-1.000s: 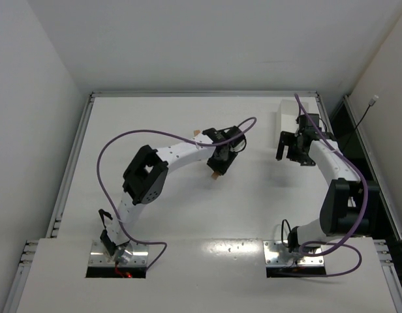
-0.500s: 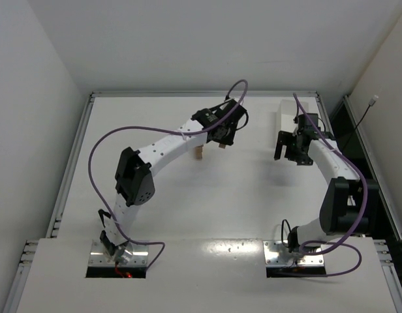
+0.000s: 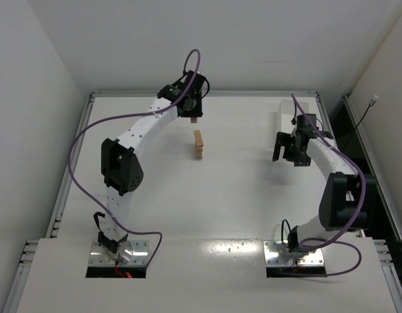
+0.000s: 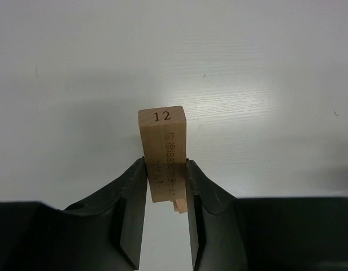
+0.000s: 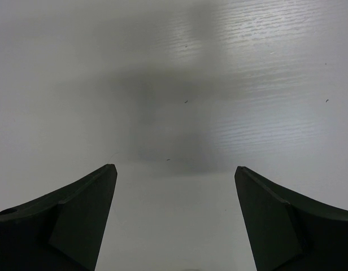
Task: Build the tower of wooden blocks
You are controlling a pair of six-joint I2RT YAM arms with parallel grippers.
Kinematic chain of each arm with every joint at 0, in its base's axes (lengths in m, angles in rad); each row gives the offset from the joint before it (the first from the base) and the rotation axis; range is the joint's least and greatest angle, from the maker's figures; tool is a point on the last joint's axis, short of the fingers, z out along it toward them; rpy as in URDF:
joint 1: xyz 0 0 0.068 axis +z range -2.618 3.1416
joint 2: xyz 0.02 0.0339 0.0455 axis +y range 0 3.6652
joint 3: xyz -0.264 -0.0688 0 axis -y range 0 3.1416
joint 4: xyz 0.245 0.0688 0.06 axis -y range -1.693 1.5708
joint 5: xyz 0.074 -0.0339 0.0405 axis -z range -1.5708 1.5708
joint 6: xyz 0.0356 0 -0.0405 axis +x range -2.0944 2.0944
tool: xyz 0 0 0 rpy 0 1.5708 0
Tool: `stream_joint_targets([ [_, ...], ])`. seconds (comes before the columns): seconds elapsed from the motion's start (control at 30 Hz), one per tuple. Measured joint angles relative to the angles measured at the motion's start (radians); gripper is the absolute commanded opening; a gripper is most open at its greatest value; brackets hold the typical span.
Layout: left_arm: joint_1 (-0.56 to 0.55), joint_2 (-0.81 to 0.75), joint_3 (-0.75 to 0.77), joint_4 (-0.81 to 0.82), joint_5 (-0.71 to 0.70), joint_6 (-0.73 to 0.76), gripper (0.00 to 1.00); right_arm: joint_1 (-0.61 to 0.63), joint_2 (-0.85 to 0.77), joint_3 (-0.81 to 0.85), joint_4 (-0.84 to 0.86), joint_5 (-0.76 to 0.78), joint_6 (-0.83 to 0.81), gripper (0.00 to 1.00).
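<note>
My left gripper moves back and down onto the tower's bare top [image 3: 198, 137] next and releases the wood block there, as it still hangs beyond the tower.
The tower [image 3: 199, 145] is a short stack of tan wood blocks standing at the middle of the table's far half. My left gripper [image 3: 192, 111] is beyond it, near the back edge, and is shut on a wood block [image 3: 194, 119]. In the left wrist view the gripper [image 4: 165, 172] pinches this block [image 4: 162, 148], which is marked "12", by its long sides. A sliver of other tan wood [image 4: 182, 204] shows behind the block. My right gripper [image 3: 281, 147] is open and empty, right of the tower. Only bare table shows between its fingers [image 5: 83, 214].
A white rectangular tray [image 3: 287, 116] stands at the back right, just behind the right gripper. A raised rail [image 3: 77, 153] borders the table on the left and back. White walls close in on both sides.
My left gripper has swung from the table's middle toward the back left, carrying the block. This uncovers the tower. The right gripper has barely moved.
</note>
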Motion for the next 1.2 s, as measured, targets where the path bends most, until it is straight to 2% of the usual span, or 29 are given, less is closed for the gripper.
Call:
stream_joint_targets([
  [0.47,0.034,0.000,-0.122,0.009,0.216,-0.035,0.00,0.026,0.025,0.011,0.012,-0.018,0.000,0.81],
  [1.2,0.035,-0.006,-0.195,0.037,0.257,-0.053,0.00,0.035,0.039,0.021,0.018,-0.034,0.000,0.81],
])
